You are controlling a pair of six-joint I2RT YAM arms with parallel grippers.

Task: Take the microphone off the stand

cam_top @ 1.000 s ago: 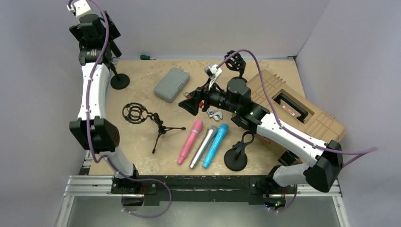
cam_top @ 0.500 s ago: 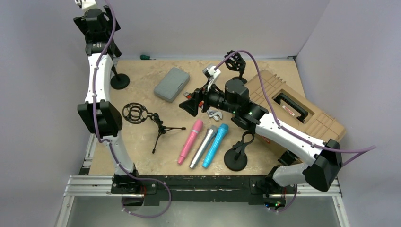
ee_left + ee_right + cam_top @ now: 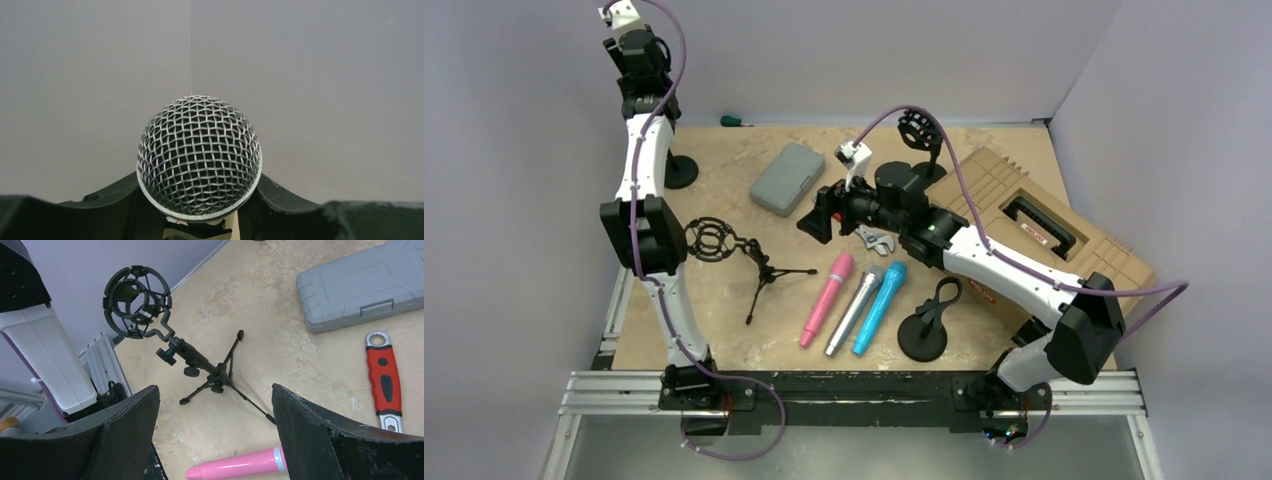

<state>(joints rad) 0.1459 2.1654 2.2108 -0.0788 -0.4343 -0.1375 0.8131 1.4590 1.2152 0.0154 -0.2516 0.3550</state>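
I should draw the microphone, still clipped in its stand, toward the shock mount and release it there with the stand's base on the tabletop (image 3: 719, 208). That spot is back from my left gripper, to its right in the top view.
A microphone with a silver mesh head (image 3: 199, 155) fills the left wrist view, seen against the grey wall. My left gripper (image 3: 200, 177) has its black fingers (image 3: 115, 200) pressed against both sides just below the head, shut on it. In the top view the left gripper (image 3: 639, 62) is raised at the far left corner, above the round-based stand (image 3: 680, 172); the microphone itself is hidden there by the wrist. My right gripper (image 3: 816, 214) hovers open over the table's middle, and in its own view the right gripper (image 3: 215, 440) has nothing between its fingers.
A tripod stand with an empty shock mount (image 3: 714, 241) lies at centre left. Pink (image 3: 826, 298), silver (image 3: 854, 309) and blue (image 3: 880, 306) microphones lie side by side. A grey case (image 3: 787, 178), a red wrench (image 3: 385, 380), a round stand (image 3: 922, 335) and a tan toolbox (image 3: 1044, 225) sit around.
My left arm has moved down and back toward the corner and its jaws have closed on the microphone. The right arm has shifted left, still open.
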